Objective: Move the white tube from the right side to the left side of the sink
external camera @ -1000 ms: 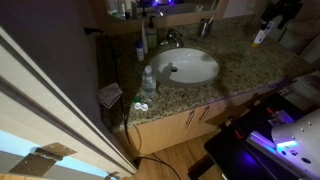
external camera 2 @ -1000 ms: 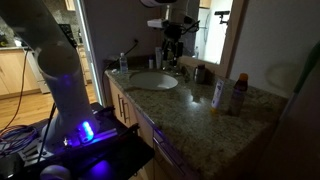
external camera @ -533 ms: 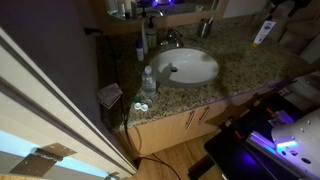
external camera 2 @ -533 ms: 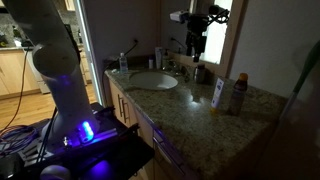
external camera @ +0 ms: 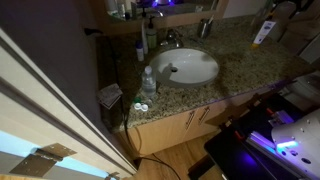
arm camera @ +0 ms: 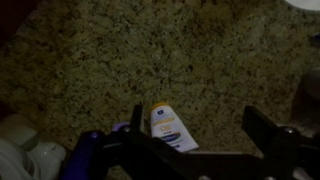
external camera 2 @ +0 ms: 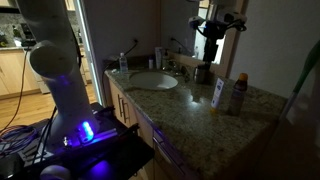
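Note:
The white tube point(arm camera: 170, 125) is standing upright below the gripper's open fingertips, so the robot will turn the gripper and lower it onto the tube's wide upper end point(arm camera: 183, 145) to close there.
The white tube point(external camera: 261, 33) stands upright on the granite counter to the right of the sink point(external camera: 190, 66). It also shows in an exterior view point(external camera 2: 218, 93), beside the sink point(external camera 2: 152, 80). In the wrist view the tube point(arm camera: 170, 125), white with a yellow-orange marking, lies below the camera between the two dark fingers, closer to the left one. My gripper point(arm camera: 195, 128) is open and empty. It hangs above the counter near the tube in both exterior views point(external camera 2: 211, 48) point(external camera: 284, 7).
A tan can point(external camera 2: 238, 94) stands right beside the tube. A metal cup point(external camera 2: 203, 72) sits under the arm. A clear water bottle point(external camera: 148, 82) and a small case point(external camera: 140, 106) sit left of the sink. The chrome faucet point(external camera: 170, 40) stands behind the basin.
The arm has swung sideways above the right end of the counter, still over the area by the tube. The tube has not moved.

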Tool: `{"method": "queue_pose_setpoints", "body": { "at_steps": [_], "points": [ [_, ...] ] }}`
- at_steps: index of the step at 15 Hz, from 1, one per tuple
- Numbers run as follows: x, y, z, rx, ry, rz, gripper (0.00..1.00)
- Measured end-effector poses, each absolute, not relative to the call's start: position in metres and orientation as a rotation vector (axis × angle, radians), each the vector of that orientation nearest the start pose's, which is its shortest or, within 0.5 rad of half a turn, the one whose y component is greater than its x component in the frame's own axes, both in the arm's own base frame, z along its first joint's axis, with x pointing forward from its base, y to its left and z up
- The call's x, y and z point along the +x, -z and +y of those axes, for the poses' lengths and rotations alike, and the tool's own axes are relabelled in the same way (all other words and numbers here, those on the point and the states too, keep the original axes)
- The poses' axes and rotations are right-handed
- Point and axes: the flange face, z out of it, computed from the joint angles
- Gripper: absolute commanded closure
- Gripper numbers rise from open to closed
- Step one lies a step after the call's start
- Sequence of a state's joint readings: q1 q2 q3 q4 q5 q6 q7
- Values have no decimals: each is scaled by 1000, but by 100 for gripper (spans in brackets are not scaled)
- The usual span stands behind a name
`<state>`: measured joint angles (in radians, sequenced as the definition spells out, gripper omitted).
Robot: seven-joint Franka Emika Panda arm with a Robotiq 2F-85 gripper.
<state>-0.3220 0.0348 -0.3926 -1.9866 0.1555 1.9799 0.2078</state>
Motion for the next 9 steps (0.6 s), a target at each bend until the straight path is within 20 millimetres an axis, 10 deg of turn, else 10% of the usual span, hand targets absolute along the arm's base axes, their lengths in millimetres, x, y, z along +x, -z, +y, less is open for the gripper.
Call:
{"method": "queue_pose_setpoints", "body": {
  "at_steps": [9],
  "points": [
    [434, -426, -400, -2372, -10, 1773, 0]
  ]
}}
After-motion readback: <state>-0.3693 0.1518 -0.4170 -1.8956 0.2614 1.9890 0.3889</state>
